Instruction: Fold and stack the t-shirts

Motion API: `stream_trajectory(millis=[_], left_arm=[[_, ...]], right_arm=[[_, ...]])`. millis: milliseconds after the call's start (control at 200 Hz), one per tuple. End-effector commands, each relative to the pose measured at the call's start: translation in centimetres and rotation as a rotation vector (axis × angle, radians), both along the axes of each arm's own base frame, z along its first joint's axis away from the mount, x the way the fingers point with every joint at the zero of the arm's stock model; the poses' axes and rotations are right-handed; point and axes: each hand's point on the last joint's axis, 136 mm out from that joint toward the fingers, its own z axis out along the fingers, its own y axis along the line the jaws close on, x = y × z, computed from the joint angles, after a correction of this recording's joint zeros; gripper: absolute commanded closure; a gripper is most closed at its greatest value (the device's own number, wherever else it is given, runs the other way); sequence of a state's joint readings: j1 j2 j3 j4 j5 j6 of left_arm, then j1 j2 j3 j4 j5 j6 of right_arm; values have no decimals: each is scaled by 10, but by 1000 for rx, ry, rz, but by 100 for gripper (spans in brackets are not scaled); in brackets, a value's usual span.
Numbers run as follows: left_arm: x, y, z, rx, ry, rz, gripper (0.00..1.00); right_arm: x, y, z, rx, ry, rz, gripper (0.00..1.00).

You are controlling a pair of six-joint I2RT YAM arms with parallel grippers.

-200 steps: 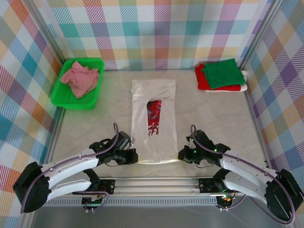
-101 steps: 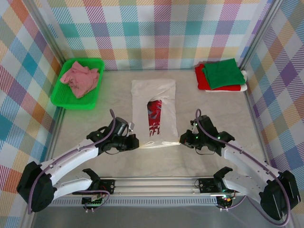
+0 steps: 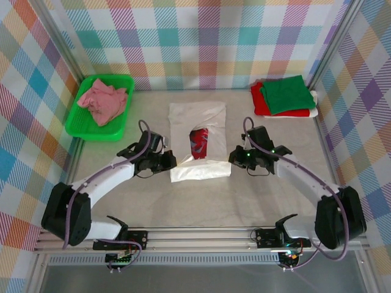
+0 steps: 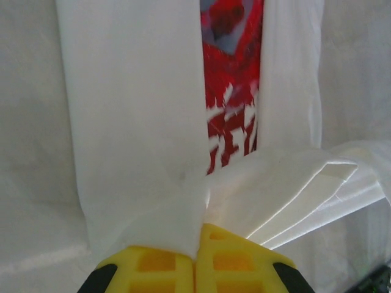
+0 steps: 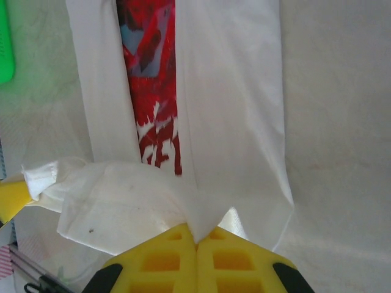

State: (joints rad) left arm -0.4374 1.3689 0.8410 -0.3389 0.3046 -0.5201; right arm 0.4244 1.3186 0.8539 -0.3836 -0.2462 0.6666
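Note:
The hem's corner goes outward and down onto the folded side by the print's far end (image 3: pixel 181 127) next, and my left gripper releases it, since the print still lies uncovered.
A white t-shirt (image 3: pixel 198 122) with a red-and-dark print (image 3: pixel 199 139) lies lengthwise in the middle of the table, its sides folded in. Its near hem is lifted and carried over the print. My left gripper (image 3: pixel 173 162) is shut on the hem's left corner (image 4: pixel 183 226). My right gripper (image 3: pixel 232 157) is shut on the right corner (image 5: pixel 204 217). The hem hangs as a loose fold (image 3: pixel 200 171) between them. A folded green t-shirt (image 3: pixel 287 93) lies on a red one (image 3: pixel 259 99) at the back right. A crumpled pink t-shirt (image 3: pixel 102 99) sits in the tray.
The green plastic tray (image 3: pixel 123 125) stands at the back left near the wall. Checked walls and metal posts close in the table on three sides. A metal rail (image 3: pixel 201 235) runs along the near edge. A strip of white cloth (image 3: pixel 313 104) peeks from under the stack.
Both grippers have carried the white t-shirt's near hem away from the front edge toward the back, doubling the lower part over the print. The arms have stretched forward.

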Motion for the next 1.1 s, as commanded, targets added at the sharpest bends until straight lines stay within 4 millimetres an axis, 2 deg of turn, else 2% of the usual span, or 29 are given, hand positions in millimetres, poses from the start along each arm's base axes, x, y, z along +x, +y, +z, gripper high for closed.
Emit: stream_trajectory(millis=[0,170,325,535,720,1095], left_arm=[[39,12,6,31,-82,14,100],[83,6,13,52,-134,-35,100],[107,1,13,65,-134,-59,100],[121,4,5,82,-105,-60,100],[132,12,5,116,-112,-53,100],[157,6,-11,133,-92,-79,100]], right_arm=[[37,9,17,0,-102,17,100],[73,13,19,-7,-126,25,100],[102,17,20,-12,-142,42,100],[132,17,10,-3,-129,40,100],[146,18,5,-9,-128,38,100],[171,16,-6,-27,-125,27,100]])
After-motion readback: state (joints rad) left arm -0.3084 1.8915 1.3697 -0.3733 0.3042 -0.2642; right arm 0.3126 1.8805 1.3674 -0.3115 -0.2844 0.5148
